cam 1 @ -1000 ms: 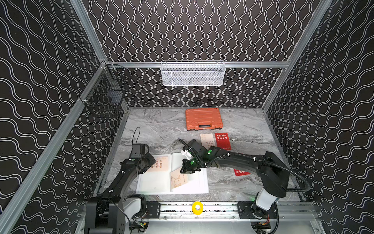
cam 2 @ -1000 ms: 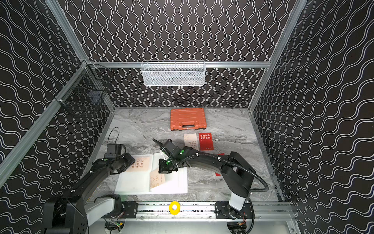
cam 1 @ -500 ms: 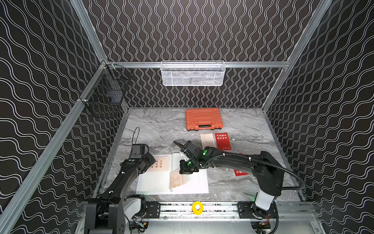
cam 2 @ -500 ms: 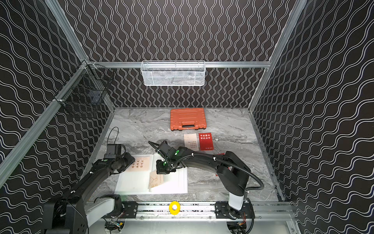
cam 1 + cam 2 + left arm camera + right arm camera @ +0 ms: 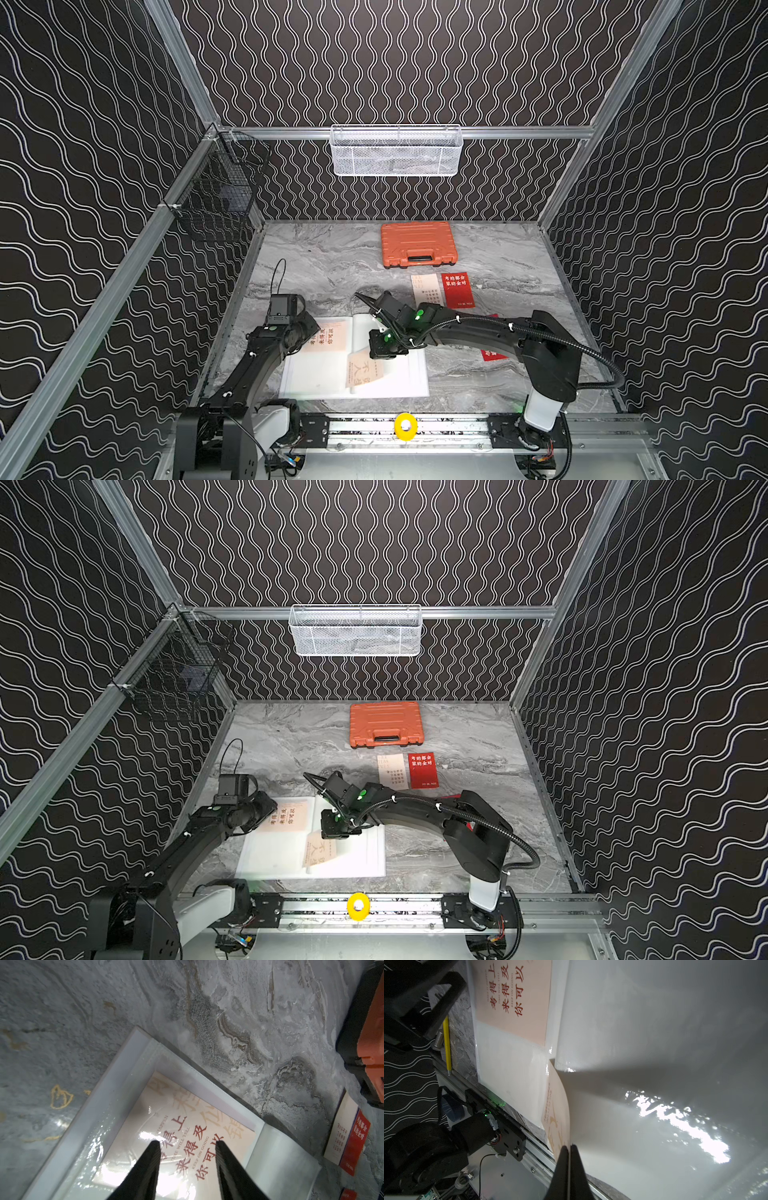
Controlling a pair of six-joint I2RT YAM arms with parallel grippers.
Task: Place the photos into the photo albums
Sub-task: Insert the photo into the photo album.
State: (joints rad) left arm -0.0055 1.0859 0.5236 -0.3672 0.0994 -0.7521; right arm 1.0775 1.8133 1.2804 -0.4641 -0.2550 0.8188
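I will next use my right gripper to push the bent cream photo across toward the empty near pocket [image 5: 316,374] [image 5: 511,1072] beyond the spine, and then let go of the held end.
The photo album [image 5: 316,374] [image 5: 266,858] lies open and white near the table's front edge. A cream photo with red characters [image 5: 330,338] [image 5: 187,1105] [image 5: 512,997] sits in the far pocket of its left page. My left gripper [image 5: 309,332] [image 5: 187,1141] hovers open over that photo, a finger on each side of the text. My right gripper [image 5: 386,345] [image 5: 568,1146] is shut on a bent cream photo with tan characters [image 5: 363,370] [image 5: 320,850] [image 5: 556,1109], held on edge beside the album's spine. A cream photo [image 5: 426,291] and a red one [image 5: 457,289] lie behind the album.
Another red photo [image 5: 492,354] shows partly under my right arm. An orange tool case [image 5: 419,244] lies at the back. A white mesh basket [image 5: 397,151] hangs on the back wall, a black wire basket [image 5: 216,199] on the left wall. A metal rail [image 5: 457,426] borders the front.
My right arm has shifted slightly left with the cream photo still pinched. The left arm and the album have not moved.
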